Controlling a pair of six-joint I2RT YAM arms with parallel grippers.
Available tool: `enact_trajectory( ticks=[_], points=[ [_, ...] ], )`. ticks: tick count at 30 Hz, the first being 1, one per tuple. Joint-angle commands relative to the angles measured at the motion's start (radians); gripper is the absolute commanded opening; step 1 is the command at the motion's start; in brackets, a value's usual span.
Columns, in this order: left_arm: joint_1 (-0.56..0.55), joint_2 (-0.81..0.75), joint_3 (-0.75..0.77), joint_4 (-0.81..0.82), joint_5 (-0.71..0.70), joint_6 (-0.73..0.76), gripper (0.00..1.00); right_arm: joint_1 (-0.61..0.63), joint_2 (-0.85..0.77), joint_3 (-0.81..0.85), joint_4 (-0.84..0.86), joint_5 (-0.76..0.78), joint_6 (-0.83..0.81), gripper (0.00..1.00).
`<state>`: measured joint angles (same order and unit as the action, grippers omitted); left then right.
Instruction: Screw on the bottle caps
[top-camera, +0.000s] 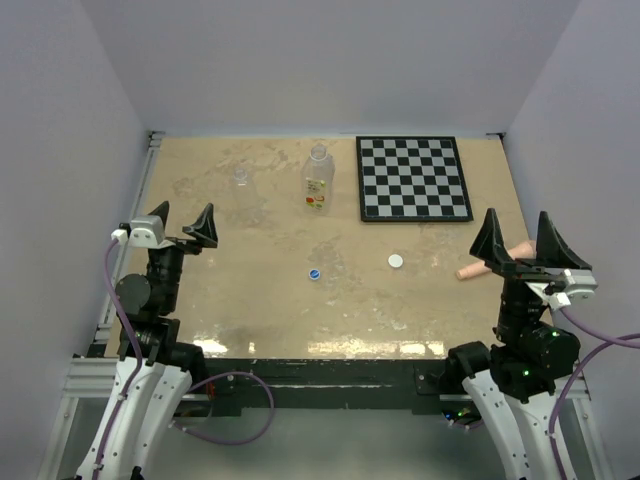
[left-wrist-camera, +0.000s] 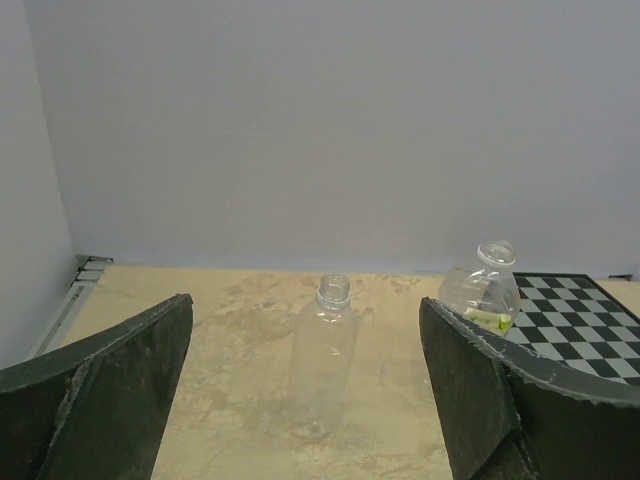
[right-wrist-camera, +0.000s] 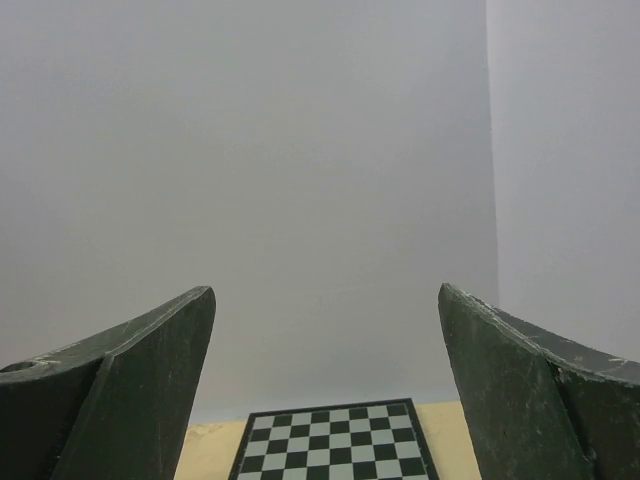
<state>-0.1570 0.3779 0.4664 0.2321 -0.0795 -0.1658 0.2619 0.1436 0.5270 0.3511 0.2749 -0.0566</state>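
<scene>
Next, my right gripper moves outward and across and turns onto the labelled bottle's upper part (top-camera: 318, 163), as this stands outward and to its left in the top view.
Two clear bottles stand uncapped at the back of the table: a short plain one (top-camera: 241, 180) (left-wrist-camera: 322, 345) and a taller labelled one (top-camera: 318, 180) (left-wrist-camera: 481, 290). A blue cap (top-camera: 314, 273) and a white cap (top-camera: 396, 261) lie on the table's middle, apart from the bottles. My left gripper (top-camera: 182, 220) (left-wrist-camera: 305, 305) hangs open at the left, facing the short bottle from a distance. My right gripper (top-camera: 518, 235) (right-wrist-camera: 326, 295) is open at the right, holding nothing. Neither cap shows in the wrist views.
A black-and-white chessboard (top-camera: 413, 178) (right-wrist-camera: 335, 443) lies at the back right. A pinkish stick (top-camera: 480, 266) lies on the table just left of my right gripper. White walls close in the back and sides.
</scene>
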Motion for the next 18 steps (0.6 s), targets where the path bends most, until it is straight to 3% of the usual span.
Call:
enact_trajectory(
  ticks=[1, 6, 11, 18],
  points=[
    [0.01, 0.004, 0.008, 0.058, 0.023, -0.02, 1.0, 0.003, 0.011, 0.039, -0.009, 0.015, 0.011, 0.99],
    [0.01, -0.028, 0.017, 0.041, 0.014, -0.014, 1.0, 0.003, 0.132, 0.123, -0.072, -0.034, 0.115, 0.99],
    [0.004, -0.082, 0.008, 0.029, 0.001, -0.014, 1.0, 0.003, 0.384, 0.247, -0.172, -0.104, 0.254, 0.99],
    [-0.036, -0.14, 0.008, 0.007, 0.0, -0.014, 1.0, 0.003, 0.749, 0.364, -0.139, -0.524, 0.301, 0.99]
  ],
)
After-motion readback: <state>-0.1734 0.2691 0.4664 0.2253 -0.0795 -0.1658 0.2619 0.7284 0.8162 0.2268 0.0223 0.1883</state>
